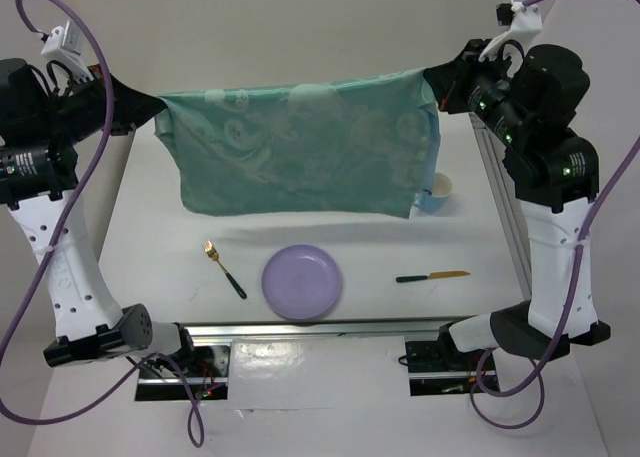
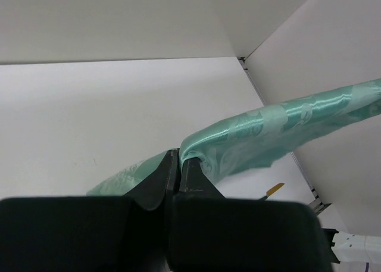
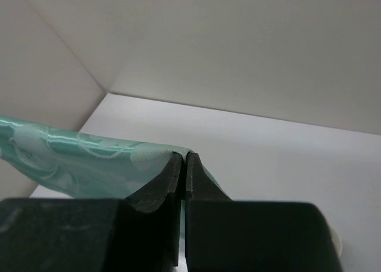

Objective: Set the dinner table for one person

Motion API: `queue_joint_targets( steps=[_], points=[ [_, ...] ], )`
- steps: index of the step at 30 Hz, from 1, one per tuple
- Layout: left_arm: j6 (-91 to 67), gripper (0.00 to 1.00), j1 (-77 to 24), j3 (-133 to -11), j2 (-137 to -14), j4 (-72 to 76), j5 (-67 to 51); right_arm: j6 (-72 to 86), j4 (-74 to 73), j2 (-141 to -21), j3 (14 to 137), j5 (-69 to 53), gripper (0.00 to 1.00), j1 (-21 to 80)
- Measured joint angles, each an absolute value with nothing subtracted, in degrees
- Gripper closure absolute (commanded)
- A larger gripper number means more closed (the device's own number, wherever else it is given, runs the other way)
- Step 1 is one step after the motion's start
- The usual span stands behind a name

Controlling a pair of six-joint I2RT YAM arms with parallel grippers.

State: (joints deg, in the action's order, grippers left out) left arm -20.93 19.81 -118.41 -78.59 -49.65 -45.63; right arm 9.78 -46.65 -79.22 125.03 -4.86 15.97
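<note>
I should lower my left gripper with the cloth's corner to the far end of the tabletop, so that the hanging cloth lies flat beyond the purple plate (image 1: pixel 302 281).
A green patterned cloth (image 1: pixel 300 147) hangs stretched in the air above the white dinner table (image 1: pixel 160 247). My left gripper (image 1: pixel 152 105) is shut on the cloth's left corner (image 2: pixel 196 147). My right gripper (image 1: pixel 432 77) is shut on its right corner (image 3: pixel 149 156). A purple plate (image 1: pixel 302 281) lies near the table's front edge. A gold fork (image 1: pixel 224 268) with a dark handle lies left of it. A gold knife (image 1: pixel 432 276) with a dark handle lies right of it, and its tip shows in the left wrist view (image 2: pixel 274 190). A small light-blue cup (image 1: pixel 438 191) stands partly behind the cloth's lower right corner.
A metal rail (image 1: pixel 330 328) runs along the table's front edge and another rail (image 1: pixel 500 202) along its right side. Purple cables (image 1: pixel 60 267) loop round both arms. White walls enclose the back.
</note>
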Motion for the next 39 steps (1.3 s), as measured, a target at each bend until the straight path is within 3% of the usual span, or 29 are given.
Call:
queue_joint_targets(
  steps=[10, 16, 17, 18, 20, 21, 22, 23, 24, 28, 31, 32, 33, 34, 35, 36, 37, 39],
  points=[
    [-21.15, 1.0, 19.84, -116.77, -78.78, -45.95, -46.52, 9.72, -44.51, -79.99, 121.4, -4.73, 1.0, 15.9],
    [-21.78, 1.0, 18.33, -112.68, -89.27, -38.22, -44.34, 9.56, -34.89, -91.85, 116.6, -6.85, 1.0, 12.84],
    [-22.52, 0.83, 17.43, -113.16, -92.58, -37.01, -42.78, 9.61, -33.04, -95.15, 116.33, -7.51, 1.0, 12.19],
    [-22.9, 0.68, 16.38, -114.04, -96.64, -35.9, -40.86, 9.63, -31.05, -98.91, 116.36, -8.12, 0.92, 11.49],
    [-24.05, 0.41, 14.37, -119.74, -106.3, -35.57, -36.75, 10.46, -28.67, -106.87, 117.4, -8.67, 0.53, 10.5],
    [-24.34, 0.2, 13.5, -123.15, -110.98, -35.73, -34.89, 10.92, -28.71, -111.77, 120.16, -8.86, 0.36, 10.09],
    [-25.54, 0.17, 12.69, -128.44, -117.51, -36.38, -32.62, 10.92, -28.32, -117.36, 123.81, -8.88, 0.25, 9.58],
    [-25.61, 0.08, 12.23, -131.61, -121.14, -36.73, -31.24, 11.46, -28.45, -121.21, 126.21, -8.97, 0.2, 9.3],
    [-26.09, 0.07, 11.62, -135.31, -125.78, -37.34, -29.43, 11.55, -29.17, -126.06, 129.88, -9.04, 0.17, 9.06],
    [-27.62, 0.0, 10.61, -129.25, -127.94, -37.74, -25.32, 12.1, -30.04, -131.61, 128.9, -8.6, 0.17, 8.8],
    [-28.38, 0.17, 10.9, -118.89, -122.08, -36.42, -22.7, 12.47, -28.58, -126.98, 120.49, -9.06, 0.28, 8.99],
    [-28.64, 0.45, 11.16, -116.25, -119.63, -36.95, -21.89, 12.69, -28.6, -124.36, 116.97, -9.43, 0.35, 9.04],
    [-29.06, 0.64, 11.35, -114.61, -117.49, -37.3, -21.15, 12.88, -28.69, -121.82, 114.24, -9.78, 0.43, 9.13],
    [-29.04, 0.79, 11.55, -112.51, -114.63, -37.26, -20.29, 13.32, -28.08, -118.93, 111.18, -10.17, 0.65, 9.21],
    [-28.97, 0.91, 11.64, -110.74, -111.92, -37.52, -19.35, 13.47, -28.14, -115.85, 108.27, -10.48, 0.78, 9.32],
    [-28.86, 1.0, 11.88, -108.77, -109.14, -37.6, -18.35, 14.2, -27.66, -112.49, 105.03, -11.0, 0.89, 9.52],
    [-28.69, 1.0, 12.14, -106.06, -106.15, -37.06, -17.5, 15.14, -26.5, -108.84, 100.97, -11.4, 1.0, 9.85],
    [-28.71, 1.0, 12.82, -99.96, -100.9, -36.99, -16.03, 16.99, -26.11, -102.02, 93.25, -11.9, 1.0, 10.83]
  ],
)
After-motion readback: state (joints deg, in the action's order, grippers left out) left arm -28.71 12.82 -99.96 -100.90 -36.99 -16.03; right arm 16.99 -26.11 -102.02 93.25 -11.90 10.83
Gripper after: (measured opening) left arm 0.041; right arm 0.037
